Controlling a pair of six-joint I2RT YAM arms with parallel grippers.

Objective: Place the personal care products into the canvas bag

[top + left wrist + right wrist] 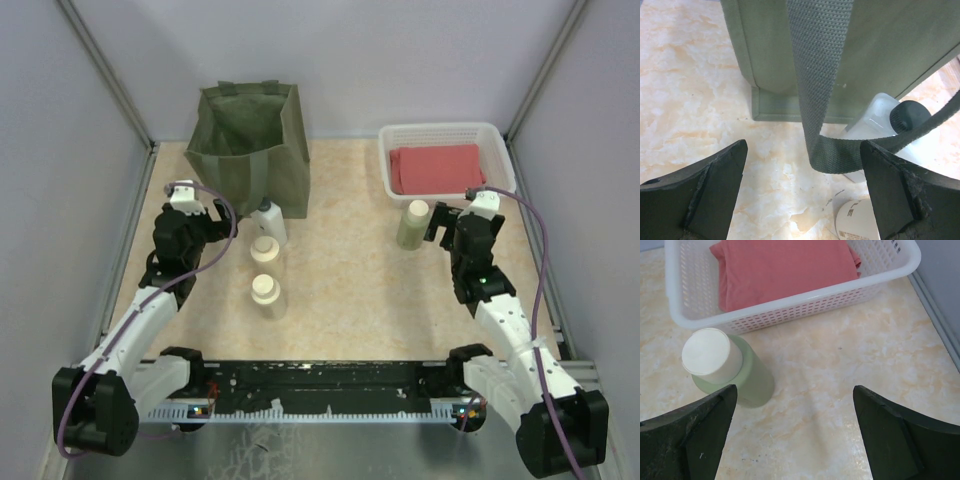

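Observation:
My left gripper lifts outward next, turning toward the basket, to close across the canvas bag's basket-side rim [285, 133], a thin edge above and outward of it.
The olive canvas bag [250, 142] stands open at the back left. It also fills the top of the left wrist view [880, 45], with a handle strap [820, 100] hanging down. A white bottle with a grey cap [268, 220] [880, 122] stands against its front. Two cream bottles with cream caps [264, 252] [267, 292] stand in front of that. A pale green bottle with a white cap [412, 223] [725, 367] stands before the basket. My left gripper [222, 213] [802, 187] is open, left of the white bottle. My right gripper [440, 222] [795, 432] is open, just right of the pale green bottle.
A white mesh basket [497, 135] [805, 302] holding a red folded cloth [436, 166] [785, 267] sits at the back right. Grey walls and metal rails [130, 230] close in both sides. A pale silvery toothed rail [320, 380] lies along the near edge.

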